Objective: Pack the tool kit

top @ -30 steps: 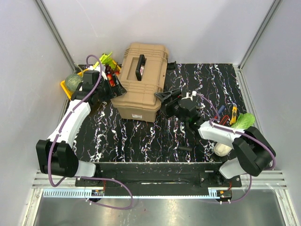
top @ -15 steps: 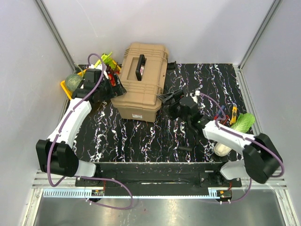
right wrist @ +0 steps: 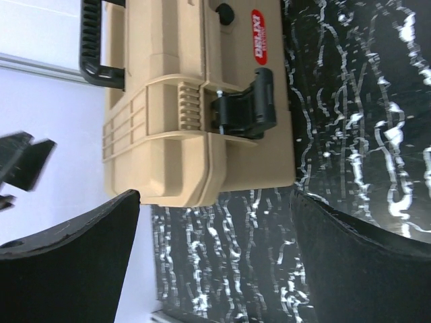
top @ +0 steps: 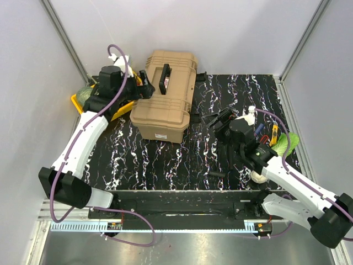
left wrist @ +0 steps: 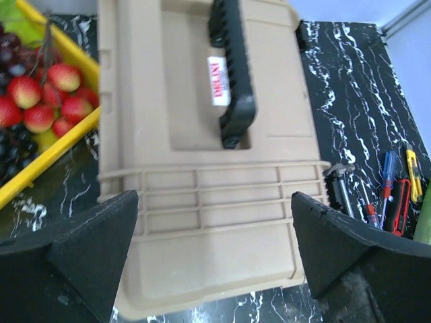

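Observation:
I will move my left gripper right in the top view, over the lid and down around the toolbox handle's near end.
The tan toolbox [top: 165, 102] stands shut at the back middle of the table, with its black handle [top: 164, 79] on top. My left gripper [top: 142, 88] is open and empty at the box's left edge. In the left wrist view it hovers [left wrist: 215, 262] above the lid [left wrist: 202, 168], handle [left wrist: 230, 74] and red-white label [left wrist: 219, 81]. My right gripper [top: 214, 118] is open and empty, right of the box and apart from it. Its wrist view [right wrist: 215, 256] shows the box's side [right wrist: 168, 134], an open black latch [right wrist: 246, 111] and a red label [right wrist: 258, 33]. Small hand tools [top: 265, 134] lie at the right, also seen from the left wrist [left wrist: 390, 195].
A yellow tray [top: 77, 104] of fruit and vegetables sits left of the box, with strawberries and grapes [left wrist: 47, 101] in it. A green leafy vegetable [top: 287, 142] and a white item [top: 258, 175] lie at the right. A small black piece [top: 217, 174] lies near the front.
My left gripper has risen and moved back over the box's left edge. My right arm has drawn back to the right, away from the box. The box stays shut.

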